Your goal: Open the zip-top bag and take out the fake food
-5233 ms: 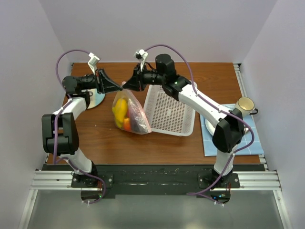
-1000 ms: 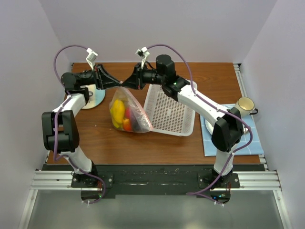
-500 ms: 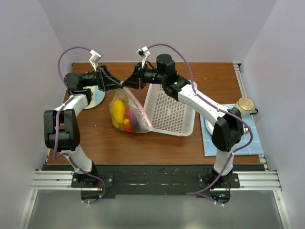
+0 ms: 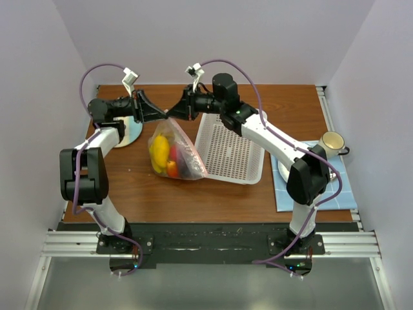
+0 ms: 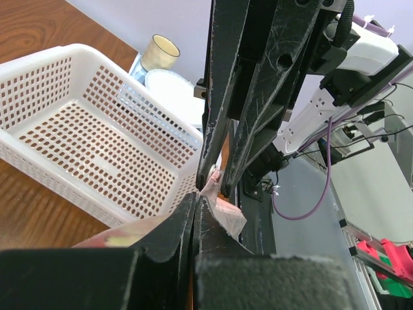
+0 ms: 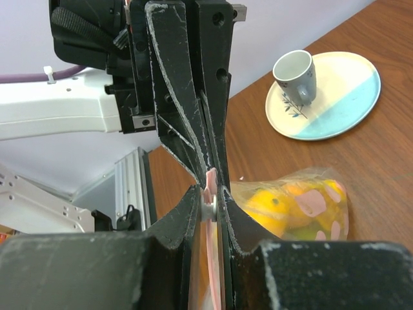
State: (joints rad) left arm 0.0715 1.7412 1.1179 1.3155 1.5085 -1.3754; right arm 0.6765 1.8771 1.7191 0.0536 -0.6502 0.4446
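Note:
My right gripper draws the slider back to the zipper's near end [image 4: 204,173] beside the basket next, then releases it, as the slider sits at the bag's far corner.
The zip-top bag [image 4: 175,150] hangs by its top corner, with its bottom on the table. Fake food shows through it: a yellow piece [image 4: 159,151], a red one [image 4: 172,167] and a dark purple one [image 4: 187,164]. My left gripper [image 4: 162,117] is shut on the bag's top edge from the left; it shows in the left wrist view [image 5: 195,197] pinching pinkish plastic [image 5: 227,217]. My right gripper [image 4: 173,115] is shut on the same corner from the right. In the right wrist view [image 6: 210,194] it pinches the pink zipper strip [image 6: 213,265] at its white slider. The two sets of fingertips nearly touch.
The white perforated basket [image 4: 240,169] lies just right of the bag. A plate [image 4: 132,134] with a cup [image 6: 295,76] sits under my left arm. A blue mat [image 4: 339,187] with a plate and a yellow cup [image 4: 332,141] is at the right edge.
My left wrist has shifted slightly toward the right gripper. Since five seconds ago the pinched corner has moved back and up a little. The bag still hangs in the same place.

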